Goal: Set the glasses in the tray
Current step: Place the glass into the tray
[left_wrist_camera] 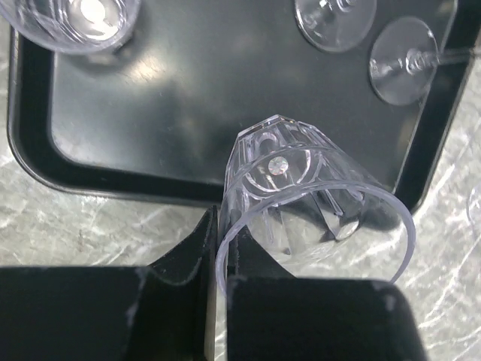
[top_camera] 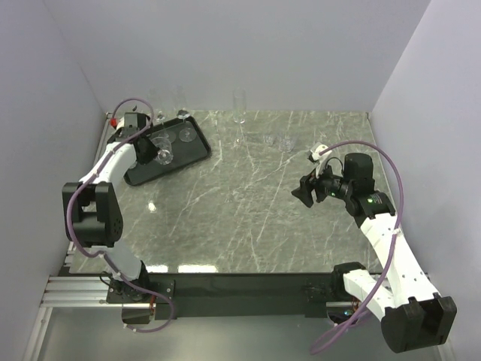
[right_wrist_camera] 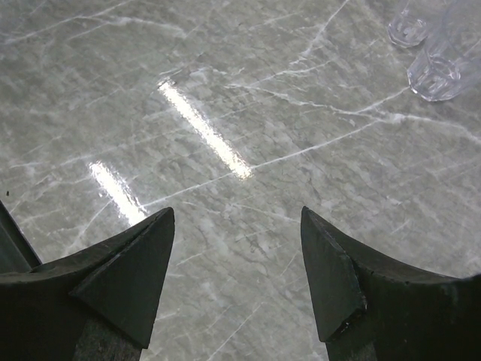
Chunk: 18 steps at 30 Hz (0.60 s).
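My left gripper is holding a tumbler that sticks out over the tray's near rim, so it will move outward and down, to the left in the top view, onto the tray's bare bottom to let go.
The black tray (top_camera: 197, 147) lies at the far left of the table. My left gripper (top_camera: 147, 148) is over the tray's left side, shut on the rim of a faceted clear tumbler (left_wrist_camera: 301, 195). In the left wrist view the gripper (left_wrist_camera: 219, 248) pinches the glass wall, and the tumbler hangs tilted above the tray's rim (left_wrist_camera: 113, 184). Stemmed glasses (top_camera: 184, 129) stand in the tray; two of their round feet (left_wrist_camera: 402, 60) show. A tall flute (top_camera: 239, 113) and two short tumblers (top_camera: 285, 141) stand on the table. My right gripper (top_camera: 307, 189) is open and empty at mid-right.
The tops of the stemmed glasses (top_camera: 159, 113) show against the back wall. White walls close in the left, back and right. In the right wrist view my gripper (right_wrist_camera: 237, 226) hovers over bare marble (right_wrist_camera: 225, 113), with two short glasses (right_wrist_camera: 434, 75) at top right.
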Available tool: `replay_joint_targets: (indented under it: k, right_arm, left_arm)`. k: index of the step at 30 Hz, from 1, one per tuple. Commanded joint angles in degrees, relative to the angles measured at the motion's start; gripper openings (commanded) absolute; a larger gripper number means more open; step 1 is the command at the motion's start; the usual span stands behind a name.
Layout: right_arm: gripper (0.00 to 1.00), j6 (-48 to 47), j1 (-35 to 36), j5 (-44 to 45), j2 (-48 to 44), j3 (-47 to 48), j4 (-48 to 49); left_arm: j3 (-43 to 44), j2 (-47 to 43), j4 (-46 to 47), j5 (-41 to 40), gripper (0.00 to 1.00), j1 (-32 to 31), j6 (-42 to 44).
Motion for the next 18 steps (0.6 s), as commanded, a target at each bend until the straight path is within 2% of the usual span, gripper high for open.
replay_joint_targets:
  k: [1, 18]
  right_arm:
    - [0.75, 0.58, -0.72, -0.73, -1.12, -0.31, 1.91]
    - [0.75, 0.49, -2.12, -1.53, -1.91, -0.40, 1.82]
  left_arm:
    - [4.66, 1.41, -0.29, -0.99, 0.00, 0.40, -1.03]
    - [16.18, 12.76, -4.51, -4.50, 0.02, 4.18, 0.20]
